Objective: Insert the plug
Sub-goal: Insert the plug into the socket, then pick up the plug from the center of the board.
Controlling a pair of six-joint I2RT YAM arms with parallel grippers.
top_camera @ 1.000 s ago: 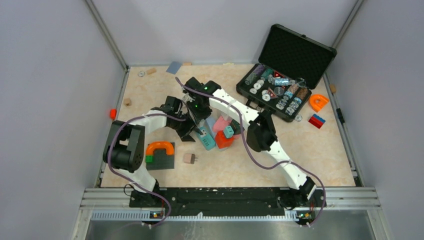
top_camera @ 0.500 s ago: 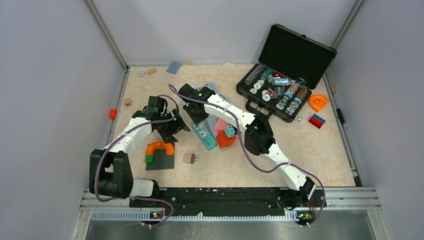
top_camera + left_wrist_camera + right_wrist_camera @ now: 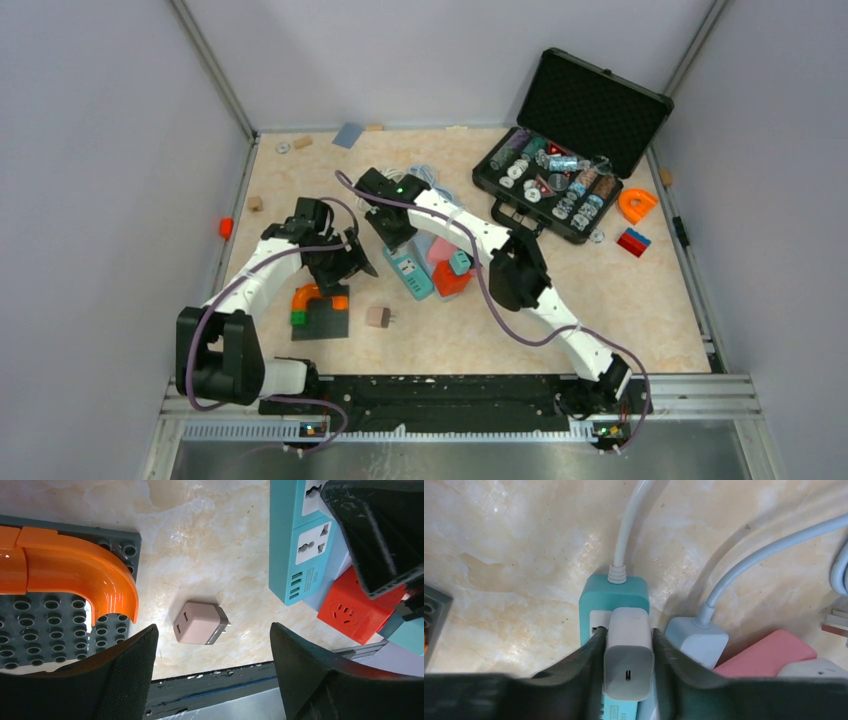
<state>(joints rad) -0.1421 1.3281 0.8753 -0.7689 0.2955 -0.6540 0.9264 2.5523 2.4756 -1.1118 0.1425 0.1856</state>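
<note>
I will next lower my left gripper back and to the right in the top view and close it on the tan-pink adapter's body (image 3: 377, 317) (image 3: 197, 623), because the adapter's prongs are unplugged.
A white charger plug (image 3: 629, 652) stands on the cord end of the teal power strip (image 3: 596, 602), pinched between my right gripper's (image 3: 629, 661) fingers. From above, that gripper (image 3: 395, 235) covers the far end of the strip (image 3: 412, 278). My left gripper (image 3: 212, 672) is open and empty, hovering above a tan-pink plug adapter (image 3: 200, 623) lying on its side on the table. In the top view the adapter (image 3: 378, 317) lies just near and right of the left gripper (image 3: 350, 262). The strip's free sockets (image 3: 312, 542) show in the left wrist view.
A grey stud baseplate (image 3: 325, 322) with an orange arch (image 3: 75, 565) lies left of the adapter. A red cube socket (image 3: 350, 612), a pink block and white cables crowd the strip's right side. An open black case (image 3: 560, 185) of parts sits far right.
My left gripper has drawn away from the power strip, to the left and nearer, and now hangs over the tan-pink adapter. My right gripper shifted slightly and stays on the strip.
</note>
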